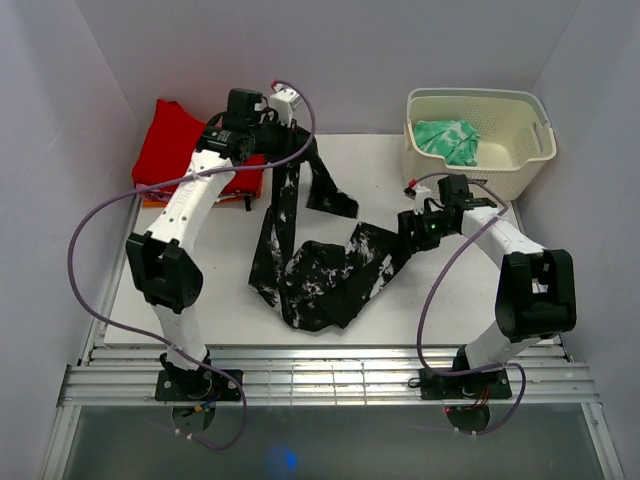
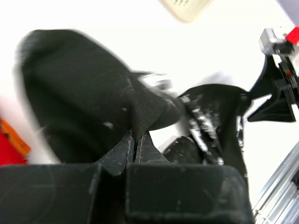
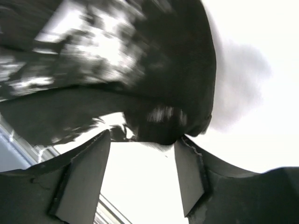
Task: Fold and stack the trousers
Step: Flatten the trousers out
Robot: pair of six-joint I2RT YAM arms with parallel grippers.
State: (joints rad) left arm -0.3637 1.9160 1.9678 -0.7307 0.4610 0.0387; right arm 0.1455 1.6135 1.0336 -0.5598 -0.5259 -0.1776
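Observation:
The bare tabletop by the red garment is below my left gripper, to its left in the top view. My left gripper will next bring the lifted end of the trousers down there and let go of it.
The black trousers with white splatter [image 1: 320, 270] lie crumpled across the middle of the table, one end lifted at the back. My left gripper [image 1: 292, 148] is shut on that lifted end. In the left wrist view its jaws [image 2: 135, 137] are pressed together on a fold of black cloth [image 2: 84, 84]. My right gripper [image 1: 405, 235] is at the trousers' right end. In the right wrist view it [image 3: 142, 140] is open, and the edge of the dark cloth [image 3: 140, 70] lies just ahead of and between its fingertips, not clamped.
A plain red garment [image 1: 175, 145] lies at the back left, under my left arm. A cream basket [image 1: 500, 170] at the back right holds a green patterned cloth [image 1: 448, 140]. A metal rail [image 1: 320, 375] runs along the table's near edge.

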